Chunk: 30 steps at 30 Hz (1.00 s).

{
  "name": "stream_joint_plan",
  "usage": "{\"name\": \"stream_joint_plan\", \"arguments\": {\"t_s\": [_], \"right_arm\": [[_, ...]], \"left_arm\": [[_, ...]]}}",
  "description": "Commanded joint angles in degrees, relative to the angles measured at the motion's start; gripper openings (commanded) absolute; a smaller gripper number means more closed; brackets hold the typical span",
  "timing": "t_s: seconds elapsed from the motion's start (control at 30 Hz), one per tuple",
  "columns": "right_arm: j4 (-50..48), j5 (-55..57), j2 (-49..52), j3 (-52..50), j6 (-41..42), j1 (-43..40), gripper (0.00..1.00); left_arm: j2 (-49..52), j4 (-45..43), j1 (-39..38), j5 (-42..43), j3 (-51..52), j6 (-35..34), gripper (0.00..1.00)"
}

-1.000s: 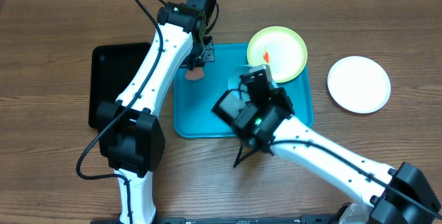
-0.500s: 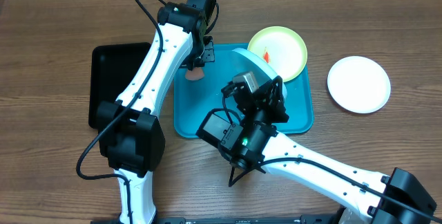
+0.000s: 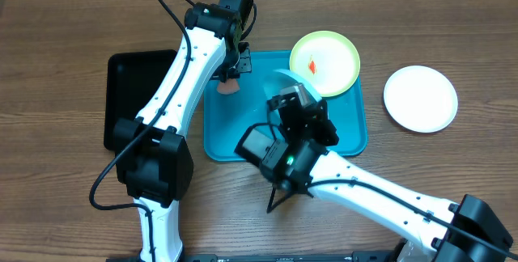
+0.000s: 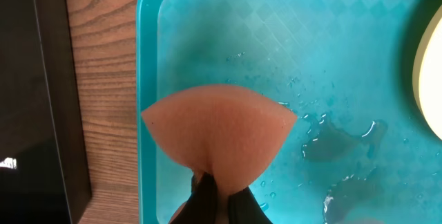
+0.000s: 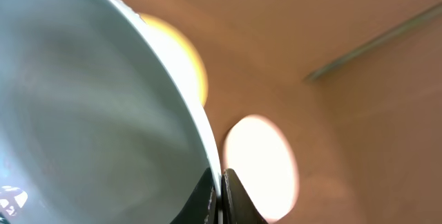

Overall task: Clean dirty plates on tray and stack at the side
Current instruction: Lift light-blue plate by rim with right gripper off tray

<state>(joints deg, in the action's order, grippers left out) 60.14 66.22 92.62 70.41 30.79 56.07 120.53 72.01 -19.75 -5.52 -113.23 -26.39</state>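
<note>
My right gripper swings across next, levels its plate and brings it down onto the white plate [image 3: 420,99] [image 5: 261,169], since that lies to the gripper's right in the overhead view.
My right gripper [image 5: 221,182] is shut on the rim of the light blue plate [image 5: 90,113] and holds it tilted up on edge over the turquoise tray [image 3: 235,137]. From overhead, only a slice of this plate [image 3: 279,80] shows above the right gripper [image 3: 293,92]. The yellow-green plate [image 3: 324,62] lies on the tray's far right corner with a red smear [image 3: 312,66]. A white plate [image 3: 420,99] rests on the table to the right of the tray. My left gripper [image 4: 217,196] is shut on a peach sponge [image 4: 217,131] just above the wet tray floor [image 4: 276,58].
A black tray [image 3: 129,84] lies left of the turquoise one, partly under the left arm. Water drops and a puddle [image 4: 345,141] sit on the tray floor. Bare wooden table surrounds both trays.
The right wrist has swung and turned, tipping the light blue plate up on edge, and risen slightly. The left arm and sponge have not moved.
</note>
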Motion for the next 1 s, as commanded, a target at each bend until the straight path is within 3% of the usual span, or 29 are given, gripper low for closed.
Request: {"name": "stream_joint_plan", "arguments": {"t_s": [0.0,0.3,0.53,0.97], "right_arm": [[-1.20,-20.50,-2.21,1.84,3.80,-4.52,0.04],[-5.25,-49.13,-6.88,1.84,-1.75,-24.13,0.04],[-6.25,-68.54,-8.39,1.84,-5.55,-45.31,0.04],[-8.37,-72.54,-5.42,1.81,-5.97,-78.99,0.04]], "left_arm": [[0.11,-0.22,0.24,0.68,0.26,0.63,0.04],[0.11,0.17,0.24,0.68,0.26,0.63,0.04],[0.11,0.17,0.22,0.68,0.26,0.63,0.04],[0.11,0.17,0.24,0.68,0.26,0.66,0.04]]}}
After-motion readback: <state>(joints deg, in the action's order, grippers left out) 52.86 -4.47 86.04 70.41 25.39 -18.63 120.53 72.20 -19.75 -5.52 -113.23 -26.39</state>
